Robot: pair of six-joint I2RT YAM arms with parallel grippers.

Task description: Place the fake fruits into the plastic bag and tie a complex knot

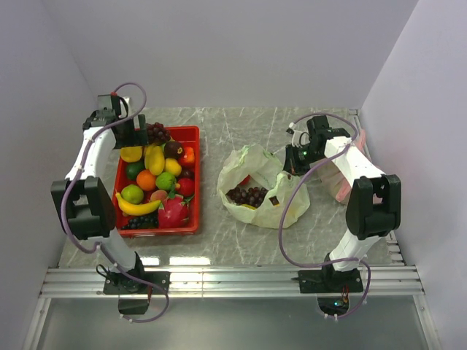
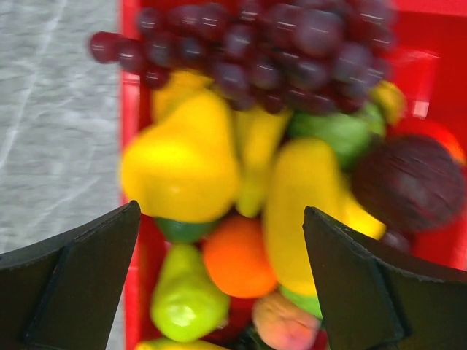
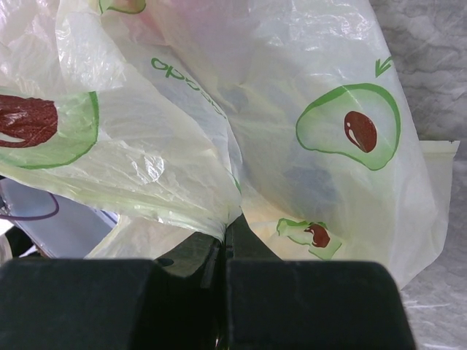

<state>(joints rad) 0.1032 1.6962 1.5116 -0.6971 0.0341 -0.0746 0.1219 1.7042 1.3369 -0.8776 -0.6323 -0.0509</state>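
Note:
My left gripper goes down and to the left in the wrist view over the yellow pear-shaped fruit's wide end (image 1: 131,154) (image 2: 181,175) next, as it lies below on that side.
The fake fruits (image 1: 157,182) fill a red crate (image 1: 194,182) at the left: yellow mangoes (image 2: 182,160), purple grapes (image 2: 277,51), an orange (image 2: 237,255), green pears. One bunch of grapes (image 1: 248,195) lies inside the pale-green avocado-print plastic bag (image 1: 255,171), which stands open mid-table. My left gripper (image 1: 135,135) is open and empty above the crate's far left end; in the left wrist view its fingers (image 2: 80,277) straddle the mangoes and orange. My right gripper (image 1: 295,157) is shut on the bag's right rim (image 3: 233,211). No knot is visible.
A pink bag (image 1: 343,171) lies behind my right arm by the right wall. The grey marble tabletop (image 1: 219,240) runs to a metal rail at the near edge. Walls close in left, right and back.

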